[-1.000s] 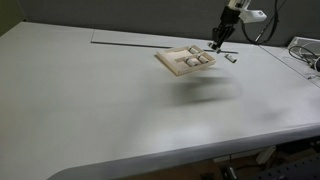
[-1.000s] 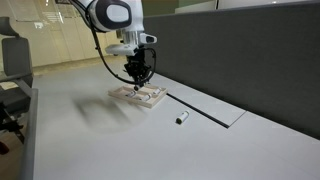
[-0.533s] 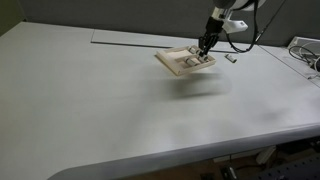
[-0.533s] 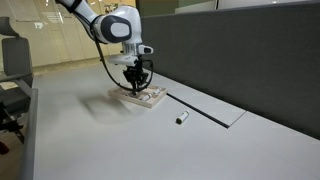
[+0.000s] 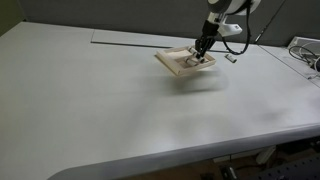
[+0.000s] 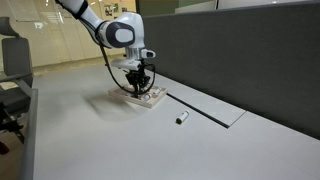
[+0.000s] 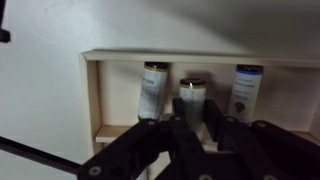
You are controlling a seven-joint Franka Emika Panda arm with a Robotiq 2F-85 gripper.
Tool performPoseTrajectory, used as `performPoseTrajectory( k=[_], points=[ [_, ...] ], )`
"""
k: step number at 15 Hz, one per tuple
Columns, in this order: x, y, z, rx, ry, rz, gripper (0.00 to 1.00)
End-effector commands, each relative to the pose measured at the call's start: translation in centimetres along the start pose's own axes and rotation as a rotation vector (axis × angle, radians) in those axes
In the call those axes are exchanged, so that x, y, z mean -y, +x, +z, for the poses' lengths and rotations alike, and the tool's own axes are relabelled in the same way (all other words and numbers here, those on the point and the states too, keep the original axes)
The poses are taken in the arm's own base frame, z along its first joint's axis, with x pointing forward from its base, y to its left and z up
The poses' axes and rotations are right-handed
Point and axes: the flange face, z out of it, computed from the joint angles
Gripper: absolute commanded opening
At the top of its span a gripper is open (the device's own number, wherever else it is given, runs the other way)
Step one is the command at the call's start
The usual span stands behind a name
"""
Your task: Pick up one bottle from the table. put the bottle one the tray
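I will next move the whitish bottle toward the tray side nearest the bottle's dark end (image 7: 190, 57) and let go, since that end is short of the neighbouring bottles' ends.
The beige tray (image 5: 178, 64) lies on the white-grey table (image 5: 110, 110); it also shows in an exterior view (image 6: 146, 100) and fills the wrist view (image 7: 90, 95). My gripper (image 5: 203, 50) is low over the tray, also seen in an exterior view (image 6: 138, 88). In the wrist view its fingers (image 7: 198, 118) are shut on a whitish bottle with a dark end (image 7: 192, 92), held in the tray's middle slot. Two like bottles (image 7: 152, 90) (image 7: 246, 92) lie in the tray on either side. Another bottle (image 6: 182, 118) lies on the table beside the tray, also seen in an exterior view (image 5: 230, 58).
A dark partition wall (image 6: 250, 50) runs along the table's far edge. A thin groove (image 6: 205, 110) crosses the table near the tray. Cables and equipment (image 5: 305, 55) sit at the table's side. An office chair (image 6: 12, 70) stands beyond the table.
My gripper has moved from beside the tray's edge to over the tray and has come down lower with the bottle. The tray and the loose bottle have not moved.
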Motion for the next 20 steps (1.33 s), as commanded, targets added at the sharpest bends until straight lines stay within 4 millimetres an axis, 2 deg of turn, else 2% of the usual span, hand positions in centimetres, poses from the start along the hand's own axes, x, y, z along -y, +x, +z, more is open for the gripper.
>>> performPoseTrajectory(
  k=[1,8,20],
  points=[
    [-0.4,0.5,-0.2,0.017,0.005,0.010,0.07],
    [0.1,-0.1,-1.0,0.026,0.010,0.018,0.07],
    [0.6,-1.5,0.1,0.075,0.028,0.029,0.07]
  ],
)
